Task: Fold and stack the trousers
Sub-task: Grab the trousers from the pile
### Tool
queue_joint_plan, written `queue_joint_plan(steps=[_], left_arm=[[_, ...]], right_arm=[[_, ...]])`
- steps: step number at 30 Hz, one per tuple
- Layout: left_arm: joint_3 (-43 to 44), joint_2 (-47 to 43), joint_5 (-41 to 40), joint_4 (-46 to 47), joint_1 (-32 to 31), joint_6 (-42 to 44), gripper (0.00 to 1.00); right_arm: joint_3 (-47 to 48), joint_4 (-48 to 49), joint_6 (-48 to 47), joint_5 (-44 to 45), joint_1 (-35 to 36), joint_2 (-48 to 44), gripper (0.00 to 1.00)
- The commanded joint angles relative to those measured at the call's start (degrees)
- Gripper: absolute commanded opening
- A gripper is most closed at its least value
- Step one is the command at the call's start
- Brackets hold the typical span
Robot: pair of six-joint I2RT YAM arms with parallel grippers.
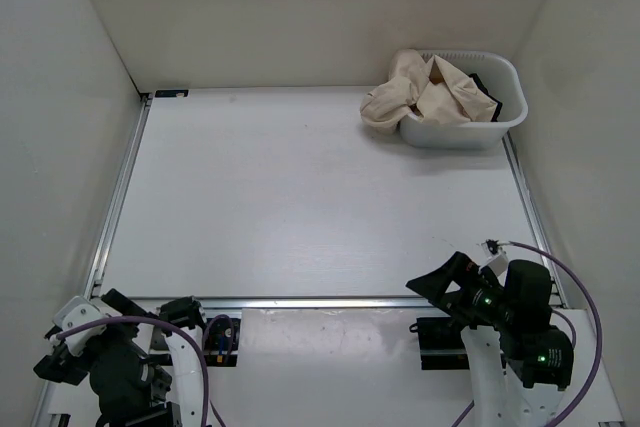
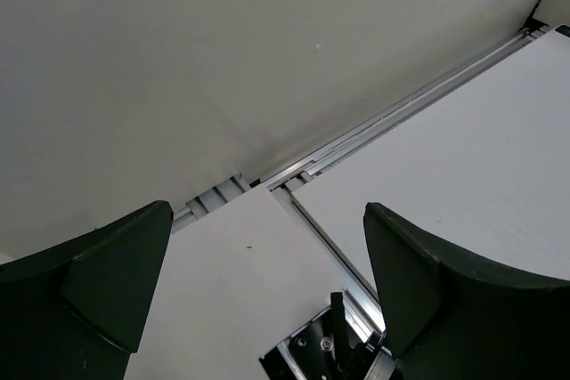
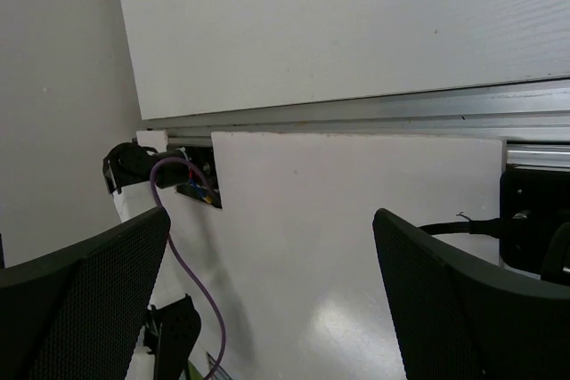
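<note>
I will next move my right gripper outward, then down into the basket onto the raised fold of the trousers, as it stands up among the crumpled cloth.
The beige trousers lie crumpled in a white basket at the far right of the table, with part of them spilling over the basket's left rim onto the table. My left gripper rests at the near left by its base, open and empty; in the left wrist view its jaws stand wide apart over the white base plate. My right gripper rests at the near right, pointing left, open and empty; in the right wrist view nothing is between its jaws. Both are far from the trousers.
A black garment shows inside the basket behind the trousers. White walls enclose the table on the left, back and right. An aluminium rail runs along the near edge. Purple cables loop by the arm bases.
</note>
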Motion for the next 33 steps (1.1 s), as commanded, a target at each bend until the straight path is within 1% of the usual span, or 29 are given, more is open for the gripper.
queue_joint_plan(steps=[1,3,5,6,7,8,9,10,11,12,13,14,15,16,17,18,19,20,21,22,23,26,27,28,29,31,32,33], left_arm=[[-0.3,-1.6,-1.3,0.0,0.3,0.0,1.00],[-0.3,-1.6,-0.8,0.0,0.3,0.0,1.00],[-0.9,-1.6,1.2,0.0,0.3,0.0,1.00],[-0.9,-1.6,1.8,0.0,0.3,0.0,1.00],[-0.9,0.5,3.2,0.0,0.3,0.0,1.00],[-0.9,2.0,4.2,0.0,0.3,0.0,1.00],[-0.1,4.0,5.4,0.0,0.3,0.0,1.00],[0.8,6.5,7.1,0.0,0.3,0.0,1.00],[1.9,12.8,9.2,0.0,0.3,0.0,1.00],[4.6,16.4,14.5,0.0,0.3,0.0,1.00],[6.2,20.3,17.7,0.0,0.3,0.0,1.00],[7.9,28.2,20.8,1.3,0.3,0.0,1.00],[11.2,32.1,26.3,2.7,0.3,0.0,1.00],[13.0,36.0,29.0,3.9,0.3,0.0,1.00],[14.8,39.7,31.7,5.2,0.3,0.0,1.00],[16.4,46.3,33.7,8.4,0.3,0.0,1.00],[18.5,49.4,36.7,10.2,0.3,0.0,1.00],[18.5,51.8,37.9,11.9,0.3,0.0,1.00],[18.5,56.2,39.1,13.4,0.3,0.0,1.00],[18.0,57.9,41.5,15.9,0.3,0.0,1.00],[17.1,59.5,42.7,17.0,0.3,0.0,1.00],[15.6,64.7,44.8,19.3,0.3,0.0,1.00],[15.6,65.9,44.8,19.3,0.3,0.0,1.00],[15.6,67.8,45.3,19.9,0.3,0.0,1.00],[14.9,68.4,45.9,19.9,0.3,0.0,1.00],[13.5,69.5,46.6,21.8,0.3,0.0,1.00],[11.9,70.3,46.7,22.5,0.3,0.0,1.00],[11.3,70.8,46.0,23.3,0.3,0.0,1.00]], right_arm=[[2.8,-7.1,-3.3,0.8,0.8,1.2,0.99],[5.8,-7.1,-5.0,2.2,0.8,4.1,0.99],[9.2,-7.1,-9.1,3.2,0.8,7.2,0.99],[11.6,-7.1,-10.4,4.6,0.8,11.3,0.99],[16.8,-7.1,-13.1,7.8,0.8,13.7,0.99],[20.4,-7.1,-14.5,9.1,0.8,16.5,0.99],[24.4,-5.8,-16.5,10.2,0.8,22.5,0.99],[28.7,-4.3,-17.6,11.8,0.8,25.6,0.99],[33.2,-2.6,-18.1,13.8,0.8,28.8,0.99],[42.6,1.4,-18.1,16.0,0.8,35.4,0.99],[46.7,4.2,-17.5,20.0,0.8,38.7,0.99],[50.1,7.5,-15.9,21.9,0.8,41.8,0.99],[54.8,10.9,-14.8,23.8,0.8,47.7,0.99],[56.7,17.7,-13.5,25.3,0.8,50.7,0.99],[58.5,20.9,-12.5,26.4,0.8,53.7,0.99],[60.2,23.8,-12.0,28.6,0.8,59.9,0.99],[63.8,28.1,-11.2,30.1,0.8,63.2,0.99],[66.1,29.5,-11.2,31.6,0.8,66.7,0.99],[68.8,30.4,-12.3,32.7,0.8,74.3,0.99],[72.1,30.4,-13.2,33.4,0.8,78.3,0.99],[78.7,31.1,-14.0,34.7,0.8,86.6,0.99],[88.8,31.1,-14.6,36.8,0.8,99.3,0.99],[93.6,31.6,-14.6,37.7,0.8,106.7,0.99],[94.5,32.7,-14.6,38.7,0.8,109.7,0.99],[94.5,37.0,-14.6,38.2,0.8,114.5,0.99],[92.9,41.1,-13.9,38.2,0.8,118.8,0.99],[93.8,42.1,-13.9,38.2,0.8,123.3,0.99],[95.0,42.1,-14.6,38.2,1.3,125.6,0.99]])
